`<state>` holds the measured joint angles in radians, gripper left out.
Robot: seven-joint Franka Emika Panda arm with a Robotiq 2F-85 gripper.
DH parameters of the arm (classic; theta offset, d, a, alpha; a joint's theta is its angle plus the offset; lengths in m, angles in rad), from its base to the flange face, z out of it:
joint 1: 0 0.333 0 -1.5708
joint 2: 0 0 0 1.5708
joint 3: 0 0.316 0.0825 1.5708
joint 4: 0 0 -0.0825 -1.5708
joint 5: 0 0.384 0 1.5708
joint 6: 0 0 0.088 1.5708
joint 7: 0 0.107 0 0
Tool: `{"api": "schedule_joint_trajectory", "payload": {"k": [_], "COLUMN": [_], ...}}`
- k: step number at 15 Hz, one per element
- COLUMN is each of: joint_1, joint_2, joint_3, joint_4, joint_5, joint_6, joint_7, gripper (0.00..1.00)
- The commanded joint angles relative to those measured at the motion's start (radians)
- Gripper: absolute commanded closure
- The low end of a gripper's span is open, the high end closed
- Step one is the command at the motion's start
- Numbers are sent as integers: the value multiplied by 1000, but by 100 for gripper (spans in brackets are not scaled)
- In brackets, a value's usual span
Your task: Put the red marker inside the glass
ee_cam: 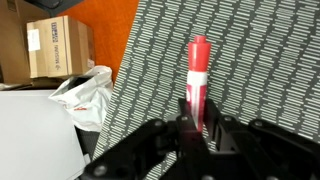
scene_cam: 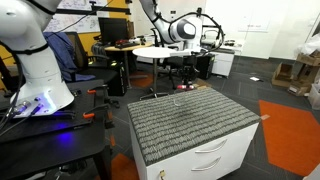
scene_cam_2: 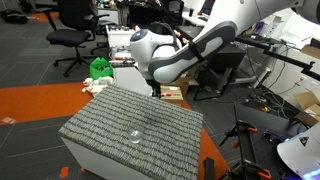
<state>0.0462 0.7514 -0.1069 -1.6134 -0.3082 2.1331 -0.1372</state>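
My gripper needs to cross the mat next, tilt and lower over the glass's opening [scene_cam_2: 136, 132] to release, because the red marker hangs away from the clear glass.
The red marker [ee_cam: 197, 75] stands out from between my gripper's [ee_cam: 200, 130] two fingers, which are shut on its lower end. It hangs above the grey striped mat [ee_cam: 250, 60]. In both exterior views the gripper [scene_cam: 186, 72] [scene_cam_2: 157, 90] is above the far edge of the mat [scene_cam: 190, 125] [scene_cam_2: 110, 125]. A clear glass [scene_cam_2: 137, 133] stands upright on the mat near its middle, apart from the gripper; it shows only faintly in an exterior view [scene_cam: 178, 98].
The mat covers a white drawer cabinet [scene_cam: 215, 155]. A cardboard box [ee_cam: 58, 45] and a white plastic bag [ee_cam: 85, 95] lie on the floor past the mat's edge. Office chairs [scene_cam_2: 70, 25], a round table [scene_cam: 160, 50] and a green object [scene_cam_2: 100, 68] stand around.
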Motion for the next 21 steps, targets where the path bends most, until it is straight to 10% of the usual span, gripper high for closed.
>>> {"api": "schedule_joint_trajectory", "payload": {"k": [1, 21], "joint_1": [46, 218], "joint_2": [-14, 296], "joint_3": [1, 84], "joint_4": [17, 429], "joint_5": [-80, -441], "joint_6": [-106, -594], "joint_7": [8, -221], "gripper": [95, 95]}}
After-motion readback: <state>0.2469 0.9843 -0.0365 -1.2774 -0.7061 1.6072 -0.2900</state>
